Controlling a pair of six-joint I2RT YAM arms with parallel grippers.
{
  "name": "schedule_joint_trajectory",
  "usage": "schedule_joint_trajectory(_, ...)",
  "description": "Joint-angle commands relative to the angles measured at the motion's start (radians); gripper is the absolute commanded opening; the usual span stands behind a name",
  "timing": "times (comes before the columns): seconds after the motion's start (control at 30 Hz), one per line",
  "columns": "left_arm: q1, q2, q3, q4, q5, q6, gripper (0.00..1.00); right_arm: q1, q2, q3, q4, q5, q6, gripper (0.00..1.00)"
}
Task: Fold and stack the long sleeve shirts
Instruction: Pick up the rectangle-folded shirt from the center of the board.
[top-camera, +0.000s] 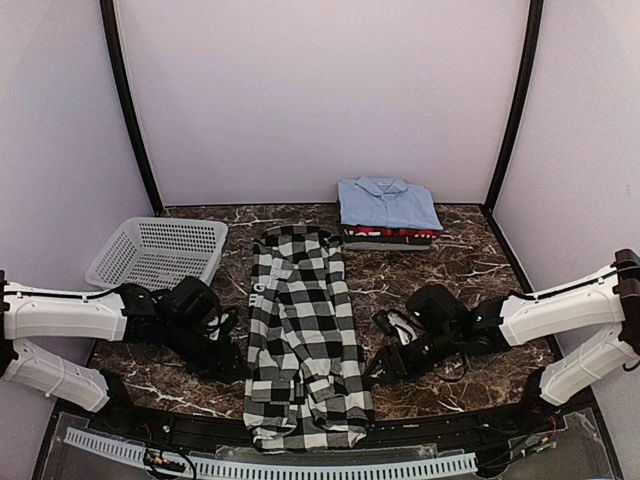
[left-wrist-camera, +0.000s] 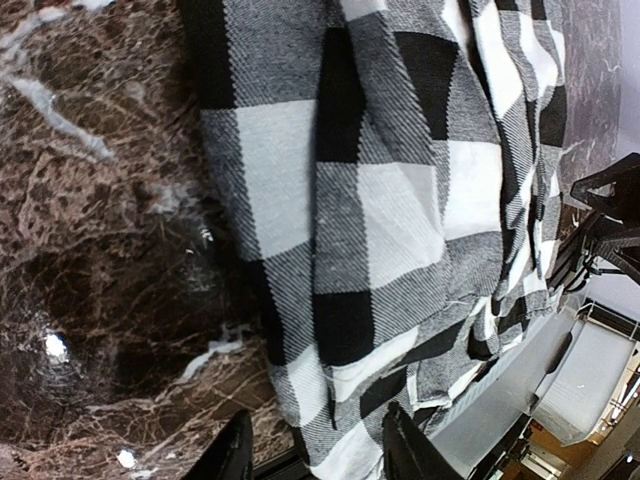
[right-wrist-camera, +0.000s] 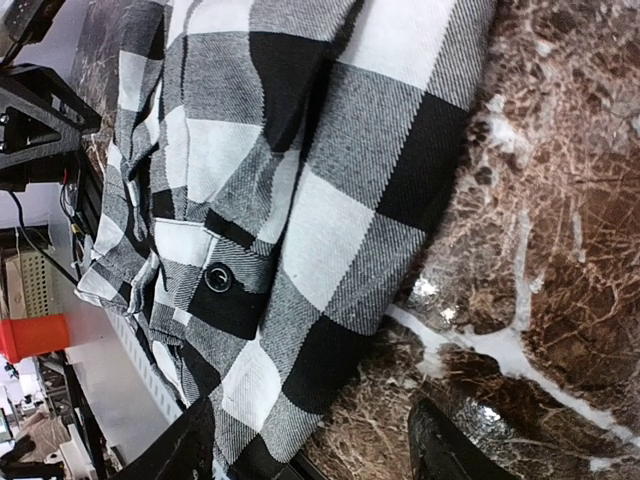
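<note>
I will move my left gripper down and to the right in the top view to close on the check shirt's edge, because that edge still lies just past the tips of my open fingers.
A black-and-white check long sleeve shirt (top-camera: 300, 340) lies stretched lengthwise down the middle of the table, its near end hanging over the front edge. My left gripper (top-camera: 235, 362) sits low at its left edge and is open; in the left wrist view the shirt's (left-wrist-camera: 380, 200) edge lies just past the tips of the fingers (left-wrist-camera: 235, 452). My right gripper (top-camera: 383, 362) is open at the shirt's right edge, where the right wrist view shows the cloth (right-wrist-camera: 320, 150) and a black button (right-wrist-camera: 218, 278). A folded light blue shirt (top-camera: 388, 203) rests on a folded red one (top-camera: 390, 236) at the back.
A grey perforated basket (top-camera: 155, 252) stands at the back left. The dark marble tabletop (top-camera: 470, 265) shows on both sides of the check shirt. A black rail and a white strip (top-camera: 260, 462) run along the near edge.
</note>
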Motion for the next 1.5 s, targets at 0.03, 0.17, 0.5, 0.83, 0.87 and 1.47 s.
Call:
schedule_joint_trajectory(0.03,-0.003,-0.035,-0.036,0.045,0.048,-0.018,0.44,0.005,-0.004,0.012,0.07,-0.011,0.011,0.62)
schedule_joint_trajectory(0.17,-0.003,-0.028,-0.063,0.046,0.051,-0.016,0.47,0.005,0.019,-0.043,0.145,-0.057,0.043,0.66)
schedule_joint_trajectory(0.5,-0.004,0.043,-0.121,0.163,0.139,-0.032,0.49,0.005,0.163,-0.045,0.286,-0.175,0.079,0.69)
schedule_joint_trajectory(0.83,-0.011,0.085,-0.166,0.31,0.22,-0.068,0.38,0.005,0.266,-0.075,0.487,-0.25,0.199,0.61)
schedule_joint_trajectory(0.87,-0.012,0.092,-0.169,0.32,0.23,-0.07,0.37,0.005,0.275,-0.083,0.533,-0.256,0.22,0.6)
schedule_joint_trajectory(1.47,-0.02,0.09,-0.229,0.512,0.324,-0.155,0.09,0.007,0.371,-0.109,0.82,-0.285,0.444,0.4)
